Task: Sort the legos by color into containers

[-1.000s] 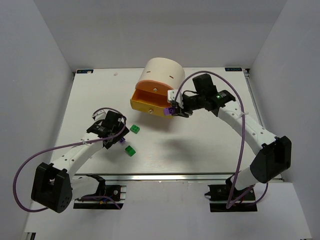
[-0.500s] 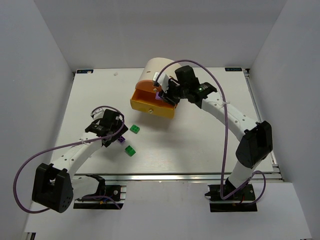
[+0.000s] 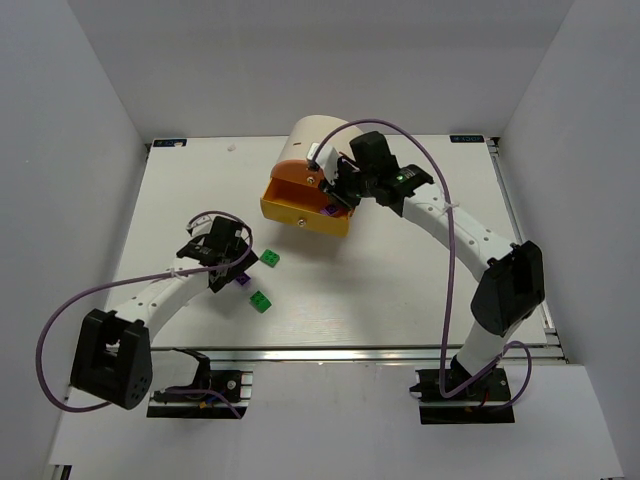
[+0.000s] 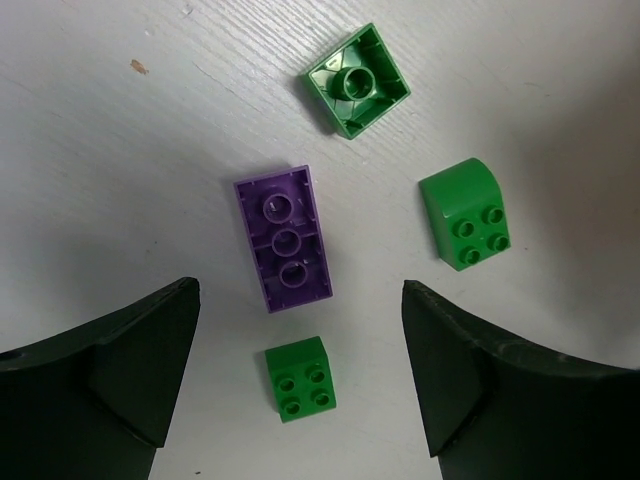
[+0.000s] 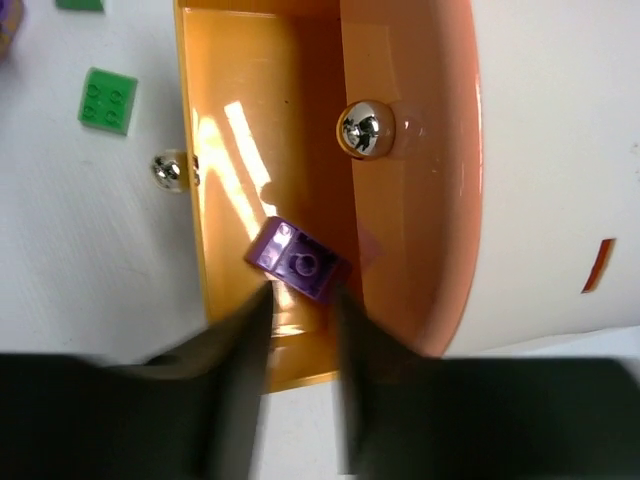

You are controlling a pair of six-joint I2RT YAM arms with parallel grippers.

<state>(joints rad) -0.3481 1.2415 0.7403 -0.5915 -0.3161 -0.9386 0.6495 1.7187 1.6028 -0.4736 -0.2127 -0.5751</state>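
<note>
The long purple lego's middle (image 3: 243, 281) (image 4: 285, 241) comes between the widely opened fingers next as my left gripper lowers toward the tabletop around it. The lego's long sides already face the fingers.
The cream drum (image 3: 325, 138) has its lower orange-yellow drawer (image 3: 297, 212) pulled open. My right gripper (image 3: 335, 196) hangs over that drawer. In the right wrist view its blurred fingers (image 5: 238, 345) stand slightly apart, and a purple lego (image 5: 298, 260) lies in the drawer (image 5: 225, 150) just beyond the tips. My left gripper (image 3: 226, 262) is open over the table. Its view shows a long purple lego (image 4: 283, 238), a small green lego (image 4: 300, 378) between the open jaws (image 4: 300, 325), a curved green lego (image 4: 464, 213) and an upturned green lego (image 4: 357, 80).
The upper orange drawer (image 5: 420, 150) with a chrome knob (image 5: 365, 128) is closed above the open one. Green legos (image 3: 270, 258) (image 3: 261, 301) lie on the table between the arms. White walls enclose the table on three sides.
My right gripper carried the purple lego from beside the drawer to over it, and the lego now sits lower, inside the drawer. The left gripper shifted slightly.
</note>
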